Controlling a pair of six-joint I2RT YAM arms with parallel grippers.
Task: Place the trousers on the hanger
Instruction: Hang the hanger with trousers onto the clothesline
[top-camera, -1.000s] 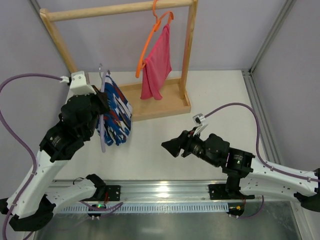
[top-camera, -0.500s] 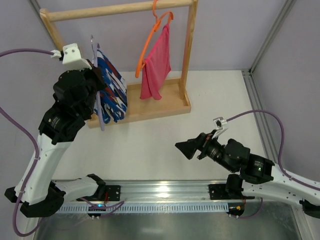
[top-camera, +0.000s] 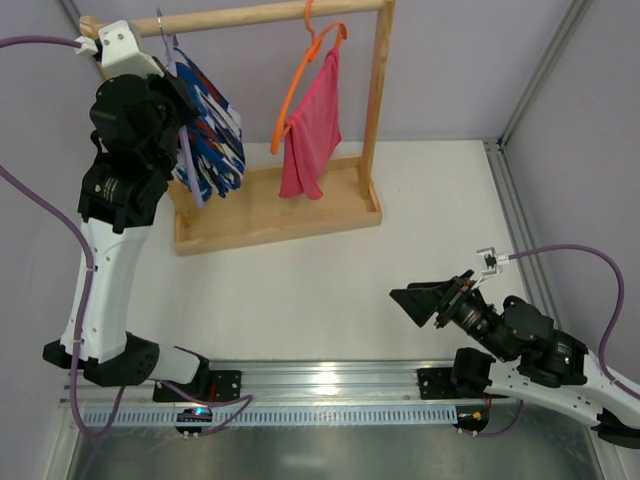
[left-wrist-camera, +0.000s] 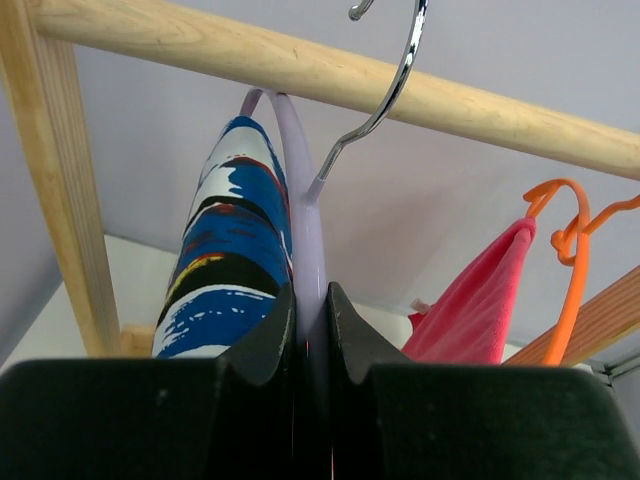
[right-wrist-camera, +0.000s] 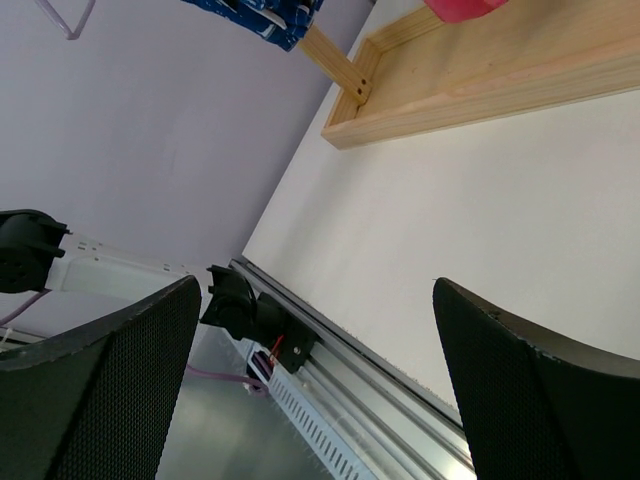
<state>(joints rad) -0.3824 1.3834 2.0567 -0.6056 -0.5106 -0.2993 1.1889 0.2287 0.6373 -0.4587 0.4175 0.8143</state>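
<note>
To get the hanger's metal hook (left-wrist-camera: 395, 90) onto the wooden bar (top-camera: 250, 18), my left gripper will lower the hanger first.
The trousers (top-camera: 210, 135), in a blue, white, red and black print, hang draped over the pale lilac hanger (top-camera: 189, 172) at the left end of the wooden rail (top-camera: 250, 18). My left gripper (top-camera: 172, 95) is raised high and is shut on the hanger. In the left wrist view its fingers (left-wrist-camera: 345, 330) pinch the hanger's lilac arm, below the neck (left-wrist-camera: 300, 200), with the trousers (left-wrist-camera: 225, 260) on its left side. The metal hook (left-wrist-camera: 395, 90) rises across the rail (left-wrist-camera: 480, 105); whether it rests on the rail I cannot tell. My right gripper (top-camera: 420, 300) hovers low at the near right, open with nothing between its fingers (right-wrist-camera: 315, 290).
An orange hanger (top-camera: 305, 85) with a pink cloth (top-camera: 312, 125) hangs further right on the same rail. The rack's wooden base tray (top-camera: 280, 215) lies at the back of the table. Grey walls close in on the left and back.
My left arm has lifted the hanger and trousers up and back to the rail's left end. My right arm has drawn back towards the near right, and its jaws have opened wider.
</note>
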